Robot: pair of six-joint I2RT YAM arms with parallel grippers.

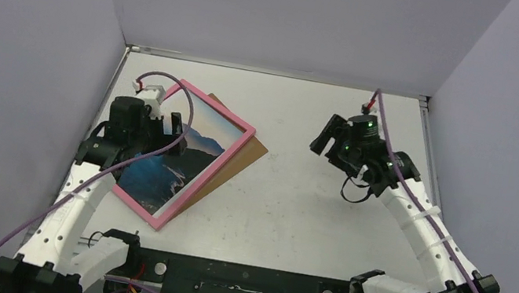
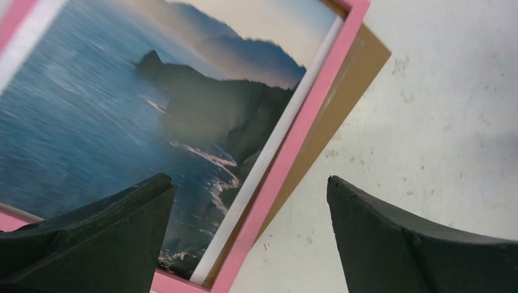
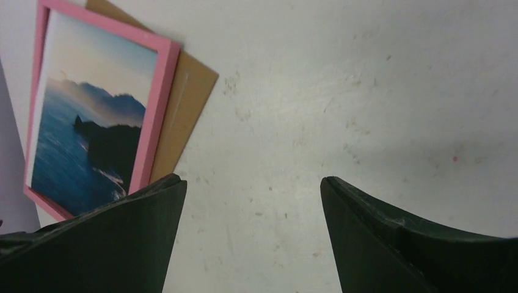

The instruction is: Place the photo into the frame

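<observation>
My left gripper will move across the photo and down onto the pink side beside the backing board, because that board sticks out past the frame.
The pink frame lies flat at the left of the table, turned at an angle. The photo of blue sea and dark mountains shows inside its rim, with a white strip along the right edge. My left gripper hangs open and empty above the frame's upper left part. In the left wrist view its fingers straddle the frame's pink edge beside the photo. My right gripper is open and empty over bare table to the right. The right wrist view shows the frame and photo at its left.
A plain brown backing board lies under the frame and sticks out past its right side; it also shows in the left wrist view and the right wrist view. Grey walls close in the white table on three sides.
</observation>
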